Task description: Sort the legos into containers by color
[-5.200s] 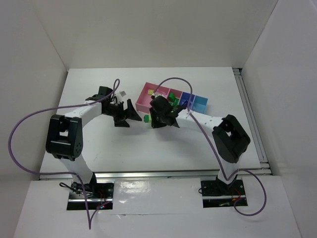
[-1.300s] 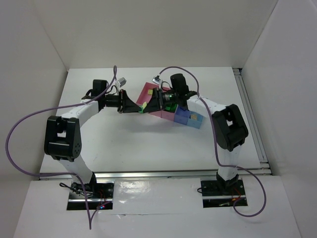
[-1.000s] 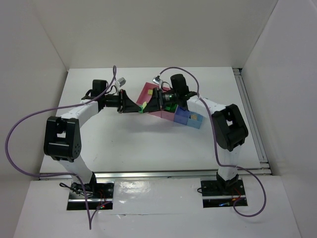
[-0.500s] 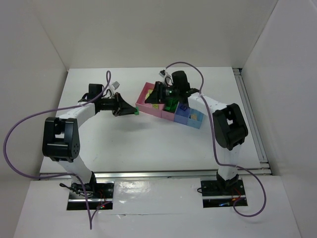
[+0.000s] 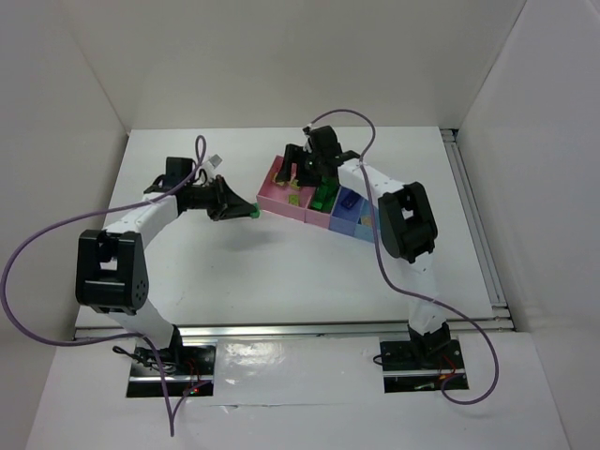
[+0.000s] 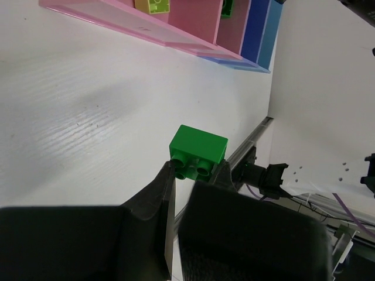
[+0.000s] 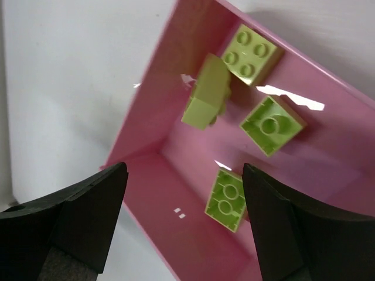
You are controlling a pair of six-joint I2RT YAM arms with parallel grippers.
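Note:
The dark green lego in my left gripper goes outward across the pink bin (image 7: 176, 70) next. Green legos (image 5: 324, 195) fill the magenta bin, so the gripper then opens above those legos.
The containers stand joined in a row: pink (image 5: 279, 195), magenta (image 5: 319, 214), blue (image 5: 347, 208) and light blue (image 5: 367, 225). My left gripper (image 5: 246, 210) is shut on a dark green lego (image 6: 198, 147), held just left of the pink bin and above the table. In the left wrist view the lego sits studs-down between the fingertips (image 6: 168, 175). My right gripper (image 7: 184, 216) hangs open over the pink bin (image 7: 176, 70) with nothing between its jaws. Several lime legos lie in that bin, one (image 7: 227, 199) under the jaws and one (image 7: 206, 93) blurred and on edge. Green legos (image 5: 324, 195) fill the magenta bin.
The row of bins (image 6: 176, 35) runs across the top of the left wrist view. A metal rail (image 5: 473, 225) borders the table on the right. White walls close in the back and sides. Purple cables loop from both arms.
My right gripper has opened over the pink bin, and a lime lego has dropped in. My left gripper drew back to the left with the green lego.

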